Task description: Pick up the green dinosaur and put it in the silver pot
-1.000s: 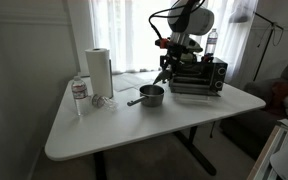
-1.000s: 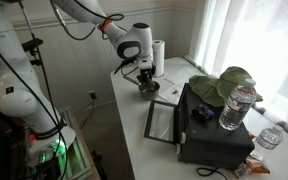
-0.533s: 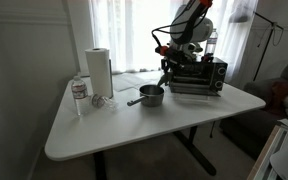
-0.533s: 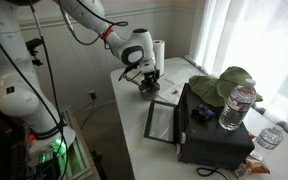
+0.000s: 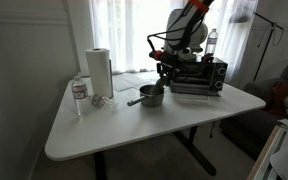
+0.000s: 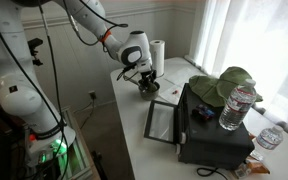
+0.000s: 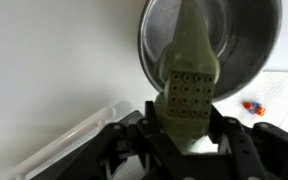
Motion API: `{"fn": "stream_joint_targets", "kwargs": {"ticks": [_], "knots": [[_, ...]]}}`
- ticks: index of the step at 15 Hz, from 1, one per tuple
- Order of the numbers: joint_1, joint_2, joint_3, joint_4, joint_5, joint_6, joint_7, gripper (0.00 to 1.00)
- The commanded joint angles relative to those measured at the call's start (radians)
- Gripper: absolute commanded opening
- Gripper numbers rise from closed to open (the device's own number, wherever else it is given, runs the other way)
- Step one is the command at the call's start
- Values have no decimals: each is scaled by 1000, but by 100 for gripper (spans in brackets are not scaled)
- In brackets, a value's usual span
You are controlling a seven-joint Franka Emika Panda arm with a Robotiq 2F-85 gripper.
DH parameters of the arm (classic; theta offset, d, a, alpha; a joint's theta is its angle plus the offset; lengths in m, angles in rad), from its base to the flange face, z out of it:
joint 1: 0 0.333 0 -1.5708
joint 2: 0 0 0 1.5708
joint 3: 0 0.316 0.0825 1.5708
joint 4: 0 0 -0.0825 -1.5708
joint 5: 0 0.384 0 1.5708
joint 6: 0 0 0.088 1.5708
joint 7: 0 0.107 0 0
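Next I should lower and shift my gripper farther over the silver pot's round inside to release the green dinosaur point(image 7: 187, 70), because the dinosaur's studded end still hangs across the pot's rim.
In the wrist view my gripper point(image 7: 187, 130) is shut on the green dinosaur point(image 7: 187, 70), a grey-green toy with a studded underside. Its body points out over the silver pot point(image 7: 249, 40). The pot's round shiny inside shows behind the toy. In both exterior views the gripper point(image 5: 163, 72) point(image 6: 144, 76) hangs just above the pot point(image 5: 151, 95) point(image 6: 148, 86), which stands on the white table with its long handle pointing away from the oven. The dinosaur shows in those views as a grey-green shape reaching down into the pot.
A paper towel roll point(image 5: 100, 72) and a water bottle point(image 5: 79, 92) stand at the table's far side. A toaster oven point(image 5: 199, 75) point(image 6: 212, 128) with its door open point(image 6: 162, 120) carries a pale green lump point(image 6: 224, 85) and a bottle point(image 6: 239, 105).
The arm has lowered a little, carrying the dinosaur. The pot has not moved.
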Motion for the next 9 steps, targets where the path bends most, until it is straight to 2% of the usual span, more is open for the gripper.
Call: {"fn": "stream_joint_targets", "kwargs": {"ticks": [1,5,9], "knots": [[52,20,-38,21,-86,27,124,24],[95,43,-81,46,-191,21,254,24],[120,67,-85,71,-234,11,331,24]]}}
